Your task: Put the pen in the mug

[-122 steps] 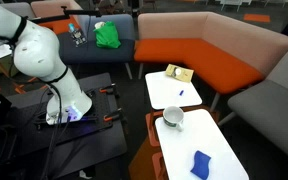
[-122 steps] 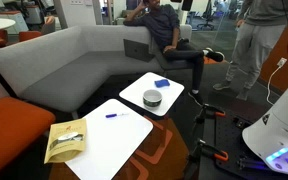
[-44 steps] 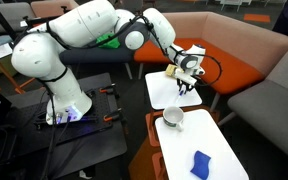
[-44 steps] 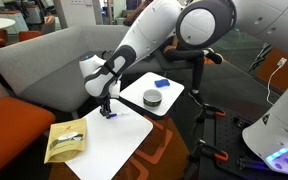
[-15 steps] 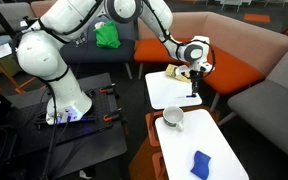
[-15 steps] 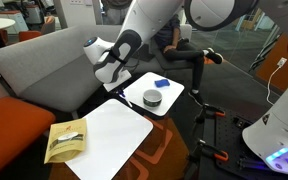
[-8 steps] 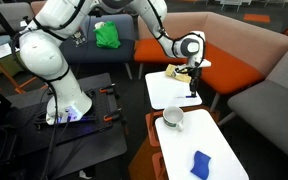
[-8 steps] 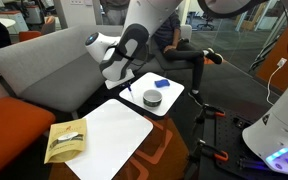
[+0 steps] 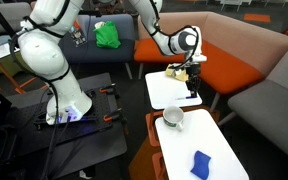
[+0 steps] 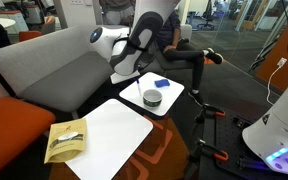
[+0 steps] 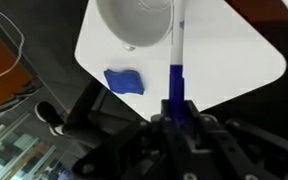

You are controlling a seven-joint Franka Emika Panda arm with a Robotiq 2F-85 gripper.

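My gripper shifts toward the mug (image 9: 172,118) and lowers next, to bring the pen's pale end into the mug's open inside. That end hangs beside the mug's rim.
My gripper (image 9: 192,84) is shut on the blue pen (image 9: 193,92), which hangs point down above the white table (image 9: 164,95). In the wrist view the pen (image 11: 175,75) sticks out from between the jaws of the gripper (image 11: 176,120), its pale end reaching beside the rim of the white mug (image 11: 134,18). The mug (image 9: 172,118) stands on the nearer small table, lower in the picture than the gripper. In an exterior view the mug (image 10: 153,98) shows a pale inside, and the gripper (image 10: 125,78) hovers just to its left.
A flat blue cloth (image 9: 201,164) lies on the mug's table, also seen as the blue cloth (image 10: 162,82) behind the mug. A tan bag (image 9: 179,72) sits at the far edge of the other table. Orange and grey sofas surround both tables.
The arm has carried the pen sideways off the first white table toward the mug's table. The gripper has closed on the pen.
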